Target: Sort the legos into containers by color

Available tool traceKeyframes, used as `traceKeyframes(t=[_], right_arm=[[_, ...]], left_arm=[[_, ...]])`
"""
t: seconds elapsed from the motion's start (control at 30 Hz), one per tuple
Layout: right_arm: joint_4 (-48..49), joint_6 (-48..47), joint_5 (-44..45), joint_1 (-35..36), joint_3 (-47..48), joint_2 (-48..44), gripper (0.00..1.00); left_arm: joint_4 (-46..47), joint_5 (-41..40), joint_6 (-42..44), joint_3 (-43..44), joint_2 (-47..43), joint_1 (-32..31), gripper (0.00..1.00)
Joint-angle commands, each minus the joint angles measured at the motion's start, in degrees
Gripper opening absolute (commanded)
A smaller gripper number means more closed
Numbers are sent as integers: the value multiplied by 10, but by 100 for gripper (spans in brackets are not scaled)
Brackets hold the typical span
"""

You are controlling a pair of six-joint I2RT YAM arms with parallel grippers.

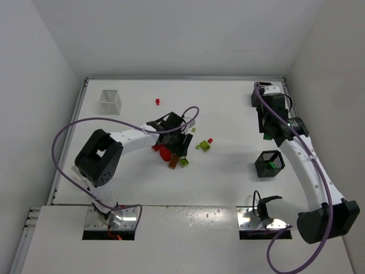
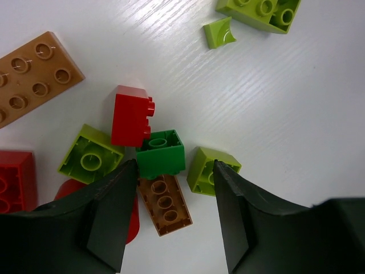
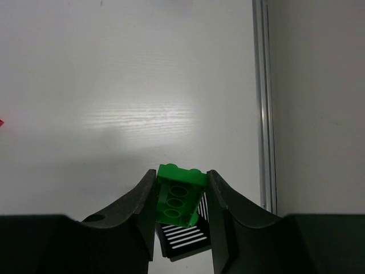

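Note:
My right gripper draws back toward the near black basket next, over its open top (image 1: pixel 270 161) (image 3: pixel 183 234), and releases the brick. This is because that basket, already holding green, lies back from the gripper.
My left gripper (image 2: pixel 175 171) is open and low over a clump of legos (image 1: pixel 174 154) at mid-table. Between its fingers lie a green brick (image 2: pixel 161 154) and an orange-brown brick (image 2: pixel 165 206). A yellow-green brick (image 2: pixel 205 170) touches the right finger. A red brick (image 2: pixel 131 116) and another yellow-green brick (image 2: pixel 88 160) lie just beyond. My right gripper (image 3: pixel 181 182) is shut on a green brick (image 3: pixel 179 197) and holds it above a black basket (image 3: pixel 182 241). In the top view that gripper (image 1: pixel 267 136) is just beyond the black basket (image 1: pixel 269 164).
A white basket (image 1: pixel 110 101) stands at the far left. A lone red brick (image 1: pixel 157 101) lies near it. A small red brick (image 1: pixel 210 140) and a yellow-green one (image 1: pixel 202 146) lie right of the clump. A second white basket stands at the left. The table's right rail (image 3: pixel 263 103) is close.

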Motion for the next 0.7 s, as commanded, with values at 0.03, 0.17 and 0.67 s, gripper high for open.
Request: traceKeyframes(t=[0.03,0.17,0.67], right_arm=[[-12,-20,0,-20,-19,-24,0],[-6,-25,-6,-42,-43,-29,0],[31,-36,-54,-93,-118,-49,0]], left_arm=[[3,1,1,20,14,-15,61],[3,1,1,25,27,-15,59],[3,19,7,41,44,-20,19]])
